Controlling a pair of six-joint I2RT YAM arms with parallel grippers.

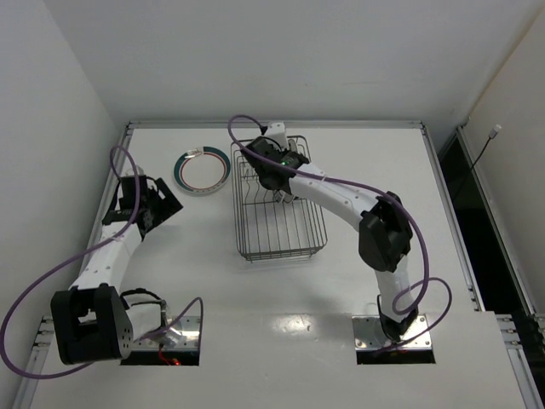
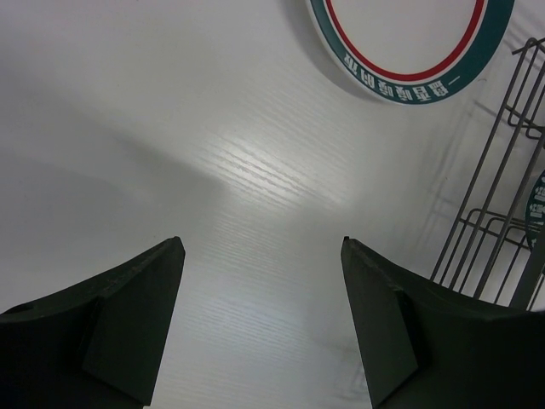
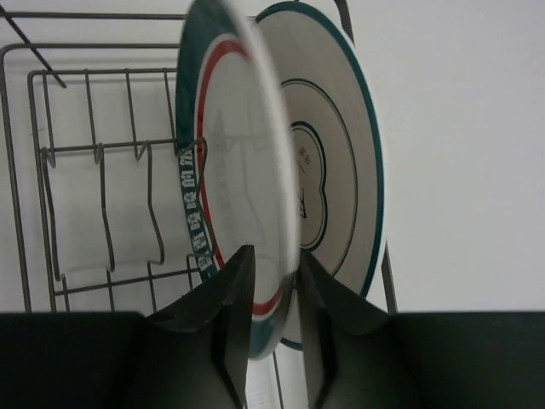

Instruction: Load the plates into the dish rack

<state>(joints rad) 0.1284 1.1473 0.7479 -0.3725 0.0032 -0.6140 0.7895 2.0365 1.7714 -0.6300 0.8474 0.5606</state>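
Note:
Its near rim comes next, so my left gripper should go down and reach outward to it.
The grey wire dish rack [image 1: 281, 223] stands mid-table and also shows in the right wrist view [image 3: 102, 213]. My right gripper [image 3: 274, 256] is at the rack's far end [image 1: 274, 170]. It is opening to let go of the rim of a white plate with teal and red bands [image 3: 230, 153], which is upright over the prongs. A second plate with a teal edge [image 3: 336, 162] stands just behind it in the rack. Another teal-and-red banded plate [image 1: 202, 169] lies flat on the table left of the rack [image 2: 409, 43]. My left gripper [image 2: 262, 243] is open and empty above bare table [image 1: 166, 204].
The rack's near half holds only bare prongs [image 1: 281, 239]. Its left wall [image 2: 502, 213] is close to my left gripper's right side. White walls enclose the table on the left, back and right. Purple cables loop over both arms.

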